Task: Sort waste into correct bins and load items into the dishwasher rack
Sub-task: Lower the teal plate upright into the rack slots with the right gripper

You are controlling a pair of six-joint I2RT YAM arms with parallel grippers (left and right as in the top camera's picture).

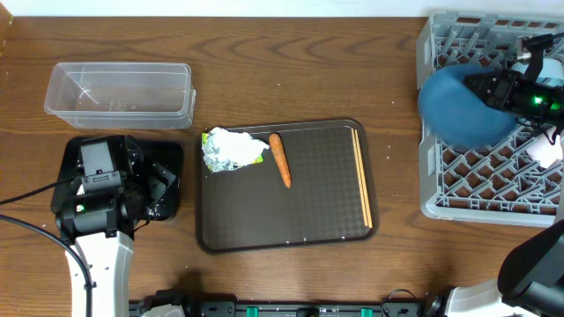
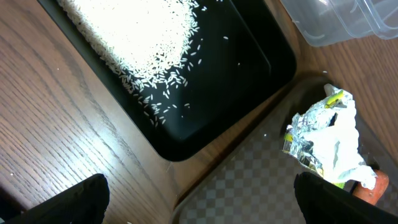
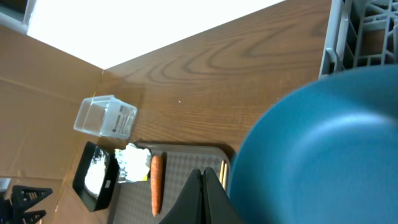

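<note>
The dark-blue plate [image 1: 463, 107] still leans. My right gripper will next lower it with a tilt onto the grey rack's slats beneath it and release it.
The crumpled silvery wrapper [image 1: 231, 150] and the carrot [image 1: 280, 160] lie at the left of the brown serving tray [image 1: 326, 220]. The chopsticks [image 1: 362, 176] lie along its right side. White rice [image 2: 143, 43] lies heaped in one part of the black tray [image 1: 167, 154]. My left gripper [image 1: 163, 187] hangs open over the black tray's edge by the brown tray's corner [image 2: 249, 180]. Nothing is between its fingers, and the wrapper [image 2: 326, 140] is just to their right. The dark-blue plate [image 1: 463, 107] sits tilted in the grey dishwasher rack [image 1: 441, 202]. My right gripper [image 1: 476, 85] is shut right beside the plate [image 3: 323, 143].
The clear tub [image 1: 119, 92] stands at the back left, behind the black tray. A pale light-blue item [image 1: 545, 151] lies in the rack, partly hidden by my right arm. Bare wooden table separates the brown tray from the rack.
</note>
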